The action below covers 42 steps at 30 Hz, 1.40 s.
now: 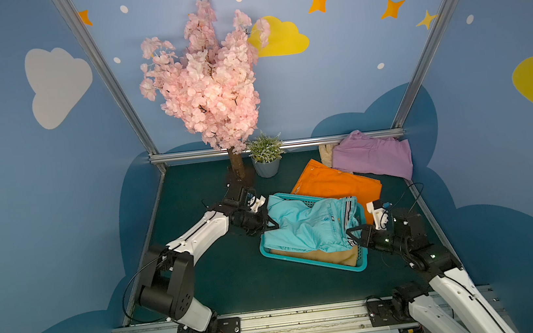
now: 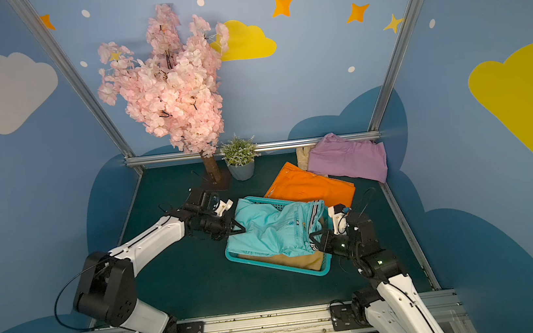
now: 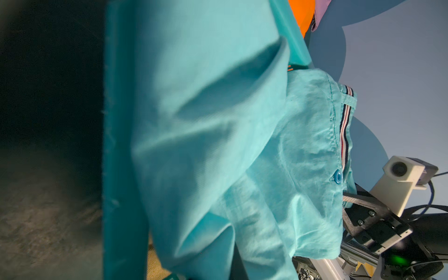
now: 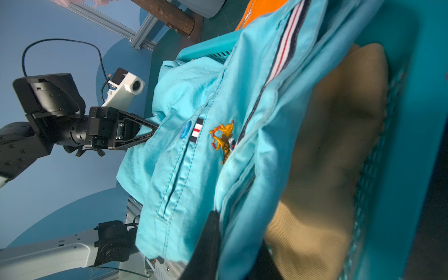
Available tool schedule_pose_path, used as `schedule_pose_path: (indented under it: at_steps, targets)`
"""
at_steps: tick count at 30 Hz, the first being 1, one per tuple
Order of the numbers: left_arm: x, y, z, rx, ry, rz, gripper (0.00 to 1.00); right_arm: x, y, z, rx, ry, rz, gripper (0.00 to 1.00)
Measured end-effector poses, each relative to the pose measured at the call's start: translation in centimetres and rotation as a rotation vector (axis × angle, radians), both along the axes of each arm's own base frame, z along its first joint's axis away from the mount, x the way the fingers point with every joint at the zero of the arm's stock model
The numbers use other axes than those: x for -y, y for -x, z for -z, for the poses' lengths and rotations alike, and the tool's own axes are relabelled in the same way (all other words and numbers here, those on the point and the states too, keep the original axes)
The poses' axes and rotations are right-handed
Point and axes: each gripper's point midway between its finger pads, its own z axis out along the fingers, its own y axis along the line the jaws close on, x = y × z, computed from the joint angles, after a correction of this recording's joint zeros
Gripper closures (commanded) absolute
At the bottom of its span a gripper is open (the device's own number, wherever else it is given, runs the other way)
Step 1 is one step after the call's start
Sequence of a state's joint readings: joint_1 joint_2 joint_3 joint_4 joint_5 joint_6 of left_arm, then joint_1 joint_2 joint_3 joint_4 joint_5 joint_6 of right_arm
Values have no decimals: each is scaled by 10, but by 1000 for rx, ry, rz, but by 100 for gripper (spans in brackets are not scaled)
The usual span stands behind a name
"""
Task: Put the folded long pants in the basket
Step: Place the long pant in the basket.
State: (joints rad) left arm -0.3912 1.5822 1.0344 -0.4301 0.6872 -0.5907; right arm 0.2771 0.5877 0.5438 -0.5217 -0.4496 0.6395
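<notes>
My left gripper needs to lower the edge of the teal pants inside the rim of the basket's end (image 3: 123,186) below it next and let go of it, because the teal pants still hang above that rim.
The light teal folded long pants (image 1: 309,224) (image 2: 272,230) hang rumpled over the teal basket (image 1: 306,261) (image 2: 269,264), stretched between both grippers. My left gripper (image 1: 270,223) (image 2: 236,227) is shut on their left edge. My right gripper (image 1: 353,234) (image 2: 314,238) is shut on their striped right end, with cloth between its fingers (image 4: 208,242). Tan pants (image 1: 333,256) (image 4: 327,169) lie flat inside the basket beneath them. Orange pants (image 1: 335,183) lie on the table just behind the basket. Lilac pants (image 1: 373,158) lie at the back right.
A pink blossom tree (image 1: 237,164) and a small potted plant (image 1: 266,160) stand at the back, behind my left arm. A cream folded cloth lies beside the lilac pants. An aluminium rail (image 1: 188,155) bounds the table's back edge.
</notes>
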Motion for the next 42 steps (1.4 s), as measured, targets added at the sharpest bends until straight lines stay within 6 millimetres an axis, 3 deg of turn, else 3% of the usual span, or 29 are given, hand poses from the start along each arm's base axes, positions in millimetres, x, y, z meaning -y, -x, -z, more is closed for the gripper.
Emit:
schedule_pose_path:
  at_steps: [11,23,26,29,32,34,35,37,38,42]
  targets:
    - [5,0,26,-29,-65,23,97,2,11,27,-56,23,-11,100]
    - [13,-17,3,105,-112,50,97,0,9,14,33,52,-61,100]
    - [15,-15,6,123,-134,66,97,-1,10,10,72,70,-82,100]
    - [18,-14,11,119,-153,82,86,-2,11,9,90,83,-93,100]
    - [18,-16,26,90,-180,86,84,-3,11,10,90,92,-95,100]
    - [15,-14,33,68,-204,85,83,-2,12,12,83,99,-95,89]
    - [13,-12,34,61,-212,84,80,-2,13,13,79,102,-95,78]
    - [12,-11,30,62,-217,83,55,-1,16,17,58,112,-94,63]
    - [12,-12,25,76,-218,85,48,0,18,18,40,119,-90,57]
    - [8,-19,-1,132,-235,72,45,10,25,20,-34,150,-48,39]
